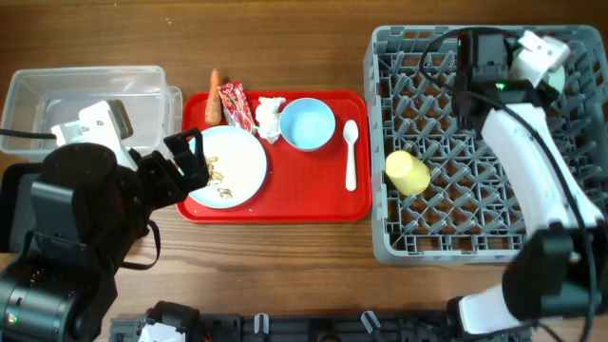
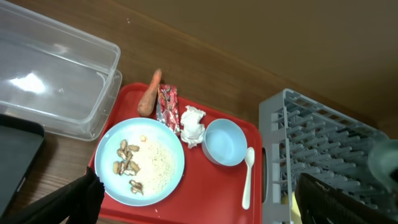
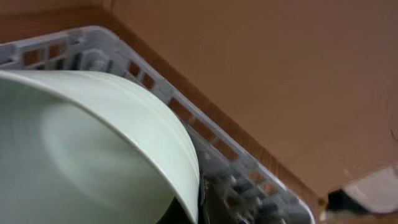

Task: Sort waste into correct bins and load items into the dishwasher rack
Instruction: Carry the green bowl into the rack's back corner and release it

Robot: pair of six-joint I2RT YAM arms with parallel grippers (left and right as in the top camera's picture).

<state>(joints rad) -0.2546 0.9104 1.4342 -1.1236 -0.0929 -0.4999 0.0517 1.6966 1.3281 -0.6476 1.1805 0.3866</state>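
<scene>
The mint-green bowl is still hanging above the rack, so my right gripper will next move down and to the left in the overhead view, onto the wires on the far side of the rack.
The pale blue plate with beige food scraps lies on the red tray, next to the carrot, red wrapper, white tissue, light blue bowl and white spoon. My left gripper is open and empty over the plate's left edge; its view shows the plate between its fingers. My right gripper is shut on the rim of the mint-green bowl at the far right corner of the rack. The yellow cup lies in the rack.
The clear tub stands at the far left. The black tray lies in front of it, mostly hidden under my left arm. The red serving tray sits between the bins and the rack.
</scene>
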